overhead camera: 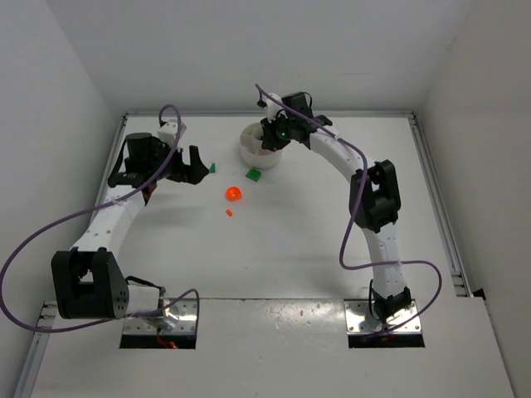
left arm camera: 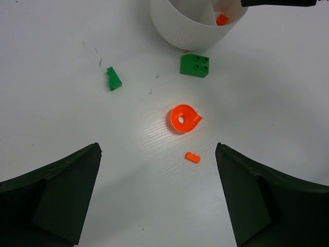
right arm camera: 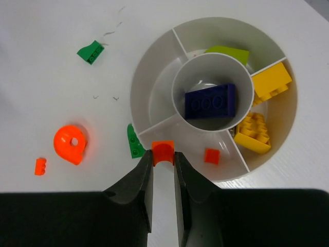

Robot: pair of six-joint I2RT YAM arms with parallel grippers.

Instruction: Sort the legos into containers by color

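My right gripper should next move gently a little toward the orange brick lying in the near wedge (right arm camera: 195,152) and open over that wedge, because it holds the matching color.
My right gripper (right arm camera: 163,157) is shut on a small orange arch brick (right arm camera: 163,152), held above the near rim of the white divided dish (right arm camera: 154,98). That wedge holds one orange brick (right arm camera: 211,156). Other wedges hold yellow bricks (right arm camera: 272,82) and a lime piece (right arm camera: 227,53). The centre well holds a dark purple brick (right arm camera: 211,101). My left gripper (left arm camera: 158,148) is open and empty above the table. On the table ahead of it lie an orange round piece (left arm camera: 184,118), a tiny orange plate (left arm camera: 193,157), a green brick (left arm camera: 195,65) and a green wedge (left arm camera: 113,78).
In the top view the dish (overhead camera: 249,153) stands near the back wall, under my right gripper (overhead camera: 274,137). My left gripper (overhead camera: 195,166) is to its left. White walls close in the table on three sides.
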